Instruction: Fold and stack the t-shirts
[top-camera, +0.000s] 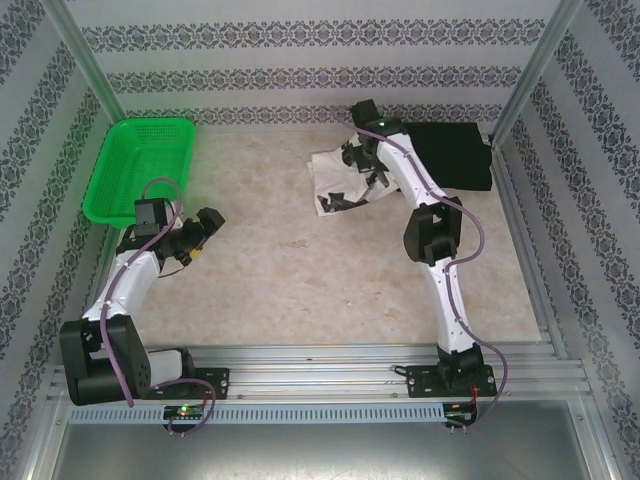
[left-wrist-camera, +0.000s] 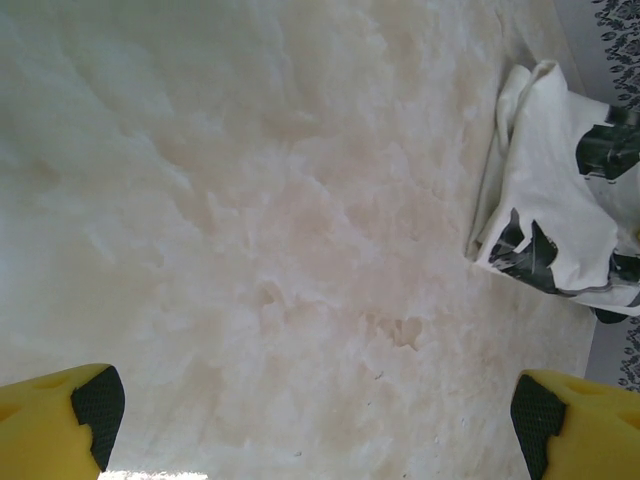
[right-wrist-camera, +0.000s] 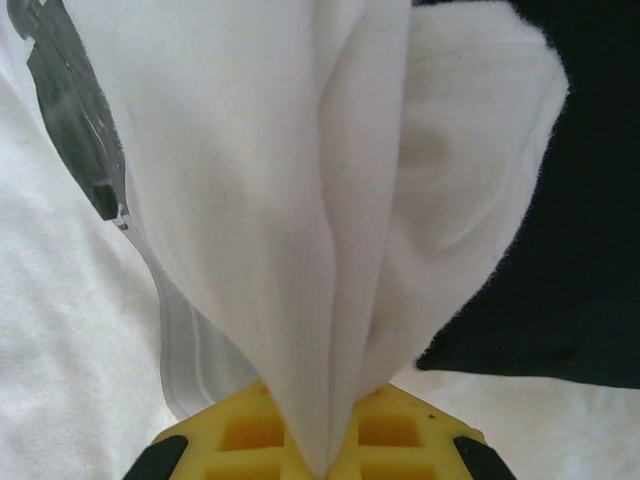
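Note:
I will next lift the held fold across and over the black t-shirt with my right gripper, because the white t-shirt still lies beside the folded black t-shirt (top-camera: 448, 156) (right-wrist-camera: 560, 260).
The white t-shirt (top-camera: 332, 172) with black prints lies crumpled at the back centre of the table. My right gripper (top-camera: 360, 152) is shut on a fold of it. In the right wrist view the white cloth (right-wrist-camera: 290, 200) runs down into the closed yellow fingers of that gripper (right-wrist-camera: 322, 466). The plain black t-shirt (top-camera: 455, 152) lies folded flat at the back right, and its dark cloth (right-wrist-camera: 590, 200) sits just beside the held fold. My left gripper (top-camera: 207, 222) hovers open over bare table at the left, its pads (left-wrist-camera: 98, 402) far apart. The white shirt (left-wrist-camera: 550, 200) is off to its right.
A green mesh basket (top-camera: 140, 165) stands at the back left, close behind the left arm. Patterned walls and metal posts enclose the marbled table (top-camera: 300, 280). Metal rails run along the near edge.

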